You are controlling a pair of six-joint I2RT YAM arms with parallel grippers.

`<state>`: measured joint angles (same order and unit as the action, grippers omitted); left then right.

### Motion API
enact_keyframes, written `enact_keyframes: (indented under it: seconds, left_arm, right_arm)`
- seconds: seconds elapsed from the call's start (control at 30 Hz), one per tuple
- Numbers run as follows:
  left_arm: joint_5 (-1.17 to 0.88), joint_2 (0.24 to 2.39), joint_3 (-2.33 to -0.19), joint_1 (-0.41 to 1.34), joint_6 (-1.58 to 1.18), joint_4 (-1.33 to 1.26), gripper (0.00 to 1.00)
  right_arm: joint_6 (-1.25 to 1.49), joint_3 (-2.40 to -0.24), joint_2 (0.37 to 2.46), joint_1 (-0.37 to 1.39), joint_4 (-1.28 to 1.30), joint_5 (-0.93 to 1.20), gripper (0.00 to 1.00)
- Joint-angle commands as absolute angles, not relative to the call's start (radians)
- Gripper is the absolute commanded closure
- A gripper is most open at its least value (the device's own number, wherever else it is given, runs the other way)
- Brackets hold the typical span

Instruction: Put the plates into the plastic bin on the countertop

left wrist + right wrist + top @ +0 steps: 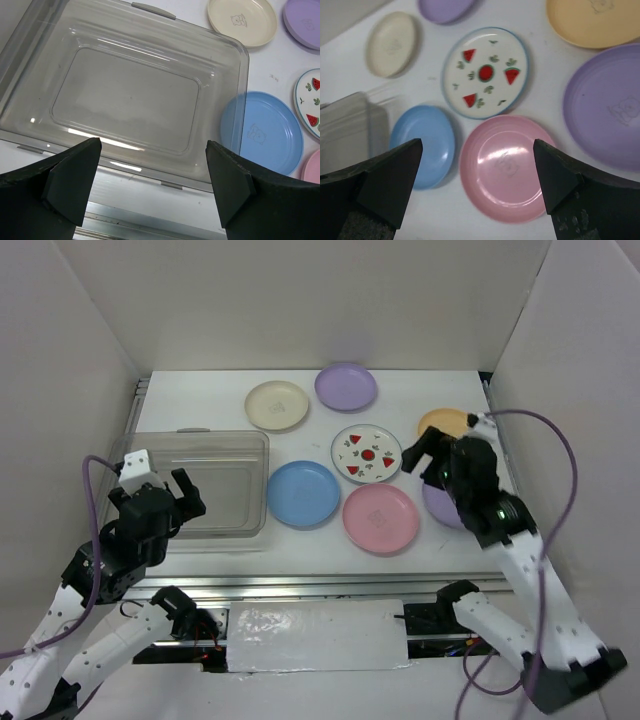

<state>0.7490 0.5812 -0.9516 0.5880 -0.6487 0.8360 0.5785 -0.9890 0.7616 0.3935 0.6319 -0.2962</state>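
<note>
The white fruit-print plate's rim [398,442] [525,56] facing the orange plate has empty countertop by it with room for a finger, so my right gripper will move down and outward to it next.
The clear plastic bin [215,450] sits empty at the left of the white countertop [300,380]. To its right lie the plates: cream [277,405], lilac [346,386], fruit-print white [366,453], blue [303,493], pink [380,517], orange [443,421], and a second lilac [440,505] partly hidden under the right arm. My left gripper [183,495] is open and empty above the bin's near rim [150,175]. My right gripper [425,452] is open and empty, hovering above the pink plate [507,167] and the print plate [485,72].
White walls enclose the countertop on the left, back and right. A metal rail [300,585] runs along the near edge. The blue plate [262,132] lies right against the bin's right wall.
</note>
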Motion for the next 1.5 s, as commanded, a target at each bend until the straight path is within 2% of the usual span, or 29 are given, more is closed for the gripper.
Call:
enact_keyframes:
  seconds: [0.0, 0.03, 0.1, 0.43, 0.7, 0.8, 0.83, 0.97, 1.13, 1.27, 1.3, 1.4, 1.47]
  left_arm:
    - [0.72, 0.566, -0.951, 0.592, -0.604, 0.776, 0.01]
    - [0.715, 0.558, -0.95, 0.592, -0.598, 0.77, 0.01]
    - [0.724, 0.543, -0.946, 0.594, -0.601, 0.769, 0.01]
    - [0.724, 0.552, -0.946, 0.594, -0.603, 0.765, 0.01]
    - [0.724, 0.571, -0.948, 0.592, -0.601, 0.767, 0.01]
    - [0.721, 0.572, -0.948, 0.592, -0.601, 0.764, 0.01]
    - [0.721, 0.574, -0.946, 0.592, -0.6, 0.764, 0.01]
    - [0.715, 0.574, -0.945, 0.592, -0.595, 0.759, 0.01]
    - [0.715, 0.569, -0.946, 0.591, -0.597, 0.759, 0.01]
    - [0.716, 0.56, -0.945, 0.591, -0.598, 0.761, 0.01]
    - [0.718, 0.558, -0.945, 0.591, -0.598, 0.761, 0.01]
    - [0.713, 0.558, -0.945, 0.591, -0.597, 0.759, 0.01]
    - [0.71, 0.56, -0.945, 0.591, -0.595, 0.758, 0.01]
  right_arm:
    - [0.545, -1.044, 0.971, 0.214, 0.529, -0.062, 0.0]
    - [0.52, -1.051, 1.051, 0.177, 0.514, 0.04, 0.0]
    - [0.499, -1.061, 1.157, 0.12, 0.459, 0.077, 0.0]
    - [0.489, -1.17, 1.531, 0.054, 0.416, 0.068, 0.02]
    - [0.532, -1.229, 1.776, 0.054, 0.382, 0.061, 0.12]
    - [0.538, -1.249, 1.844, 0.052, 0.388, 0.071, 0.24]
    - [0.541, -1.253, 1.871, 0.052, 0.39, 0.075, 0.33]
    - [0.56, -1.252, 1.878, 0.045, 0.383, 0.095, 0.51]
    - [0.554, -1.342, 1.939, 0.061, 0.483, 0.086, 0.55]
    - [0.56, -1.364, 1.95, 0.057, 0.511, 0.087, 0.72]
    - [0.557, -1.367, 1.953, 0.058, 0.515, 0.092, 0.74]
    - [0.551, -1.377, 1.96, 0.054, 0.531, 0.101, 0.7]
    - [0.551, -1.381, 1.963, 0.057, 0.54, 0.101, 0.62]
